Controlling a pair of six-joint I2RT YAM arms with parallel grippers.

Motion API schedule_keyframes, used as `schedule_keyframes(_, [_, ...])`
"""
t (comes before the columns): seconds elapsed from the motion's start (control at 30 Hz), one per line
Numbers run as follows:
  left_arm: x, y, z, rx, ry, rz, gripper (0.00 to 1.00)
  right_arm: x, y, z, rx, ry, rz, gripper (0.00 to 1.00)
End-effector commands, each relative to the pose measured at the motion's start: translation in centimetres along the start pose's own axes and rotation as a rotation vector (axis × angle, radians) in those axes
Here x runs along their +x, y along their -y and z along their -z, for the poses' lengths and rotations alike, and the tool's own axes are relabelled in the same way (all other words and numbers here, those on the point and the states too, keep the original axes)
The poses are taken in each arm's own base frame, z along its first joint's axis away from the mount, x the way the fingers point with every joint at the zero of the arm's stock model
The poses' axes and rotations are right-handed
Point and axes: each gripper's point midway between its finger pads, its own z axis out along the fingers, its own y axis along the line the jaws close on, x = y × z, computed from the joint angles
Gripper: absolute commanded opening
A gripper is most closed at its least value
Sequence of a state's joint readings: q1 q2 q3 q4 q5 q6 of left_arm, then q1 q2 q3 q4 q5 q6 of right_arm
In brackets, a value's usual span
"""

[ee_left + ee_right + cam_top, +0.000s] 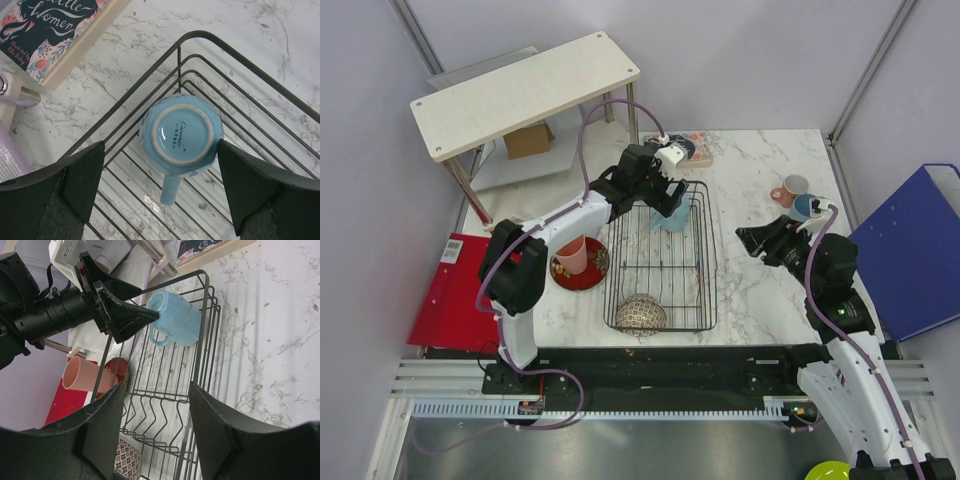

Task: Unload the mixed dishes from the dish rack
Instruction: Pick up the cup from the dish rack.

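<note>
The robot will next lower its left gripper into the rack [705, 290] onto the light blue mug's handle below it, because the handle sticks out between the open fingers.
The black wire dish rack [705, 290] stands mid-table. A light blue mug [672, 220] sits upside down in its far right corner. My left gripper [667, 200] is open right above it; in the left wrist view the mug [181, 136] lies between the open fingers [85, 175], untouched. The speckled bowl [640, 313] sits in the rack's near left corner. A salmon-pink tumbler [572, 255] stands on the dark red plate [595, 275] left of the rack. A salmon-pink mug [787, 190] and a second blue mug [806, 206] stand at the right. My right gripper [760, 240] is open and empty, just in front of them.
A white wooden shelf [525, 90] stands at the back left with a cardboard box [528, 140] under it. A book [698, 150] lies behind the rack. A red folder [450, 300] lies at the left edge, a blue binder [910, 250] at the right.
</note>
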State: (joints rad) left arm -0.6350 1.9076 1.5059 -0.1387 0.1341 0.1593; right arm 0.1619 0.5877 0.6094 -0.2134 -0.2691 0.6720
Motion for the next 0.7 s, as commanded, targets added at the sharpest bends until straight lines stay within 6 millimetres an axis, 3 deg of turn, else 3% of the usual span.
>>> schedule_keyframes(0.0, [-0.6, -1.0, 4.0, -0.034, 0.002, -0.016, 0.98, -0.4, -0.9, 0.3, -0.036, 0.016, 0.025, 0.62])
schedule_keyframes(0.13, [2.9, -1.3, 6.0, 0.018, -0.095, -0.005, 0.96, -0.6, -1.1, 0.6, -0.040, 0.024, 0.024, 0.62])
schedule_keyframes(0.23, [3.4, -1.4, 6.1, 0.019, -0.112, -0.031, 0.95, -0.2, -0.7, 0.5, -0.032, 0.016, 0.019, 0.62])
schedule_keyframes(0.37, [3.8, -1.2, 4.9, 0.052, -0.144, -0.040, 0.90, 0.5, -0.5, 0.6, -0.032, -0.001, 0.011, 0.62])
schedule_keyframes(0.67, [6.6, -0.5, 1.7, 0.104, -0.222, -0.041, 0.84, 1.4, 0.2, 0.8, -0.018, -0.019, 0.008, 0.62])
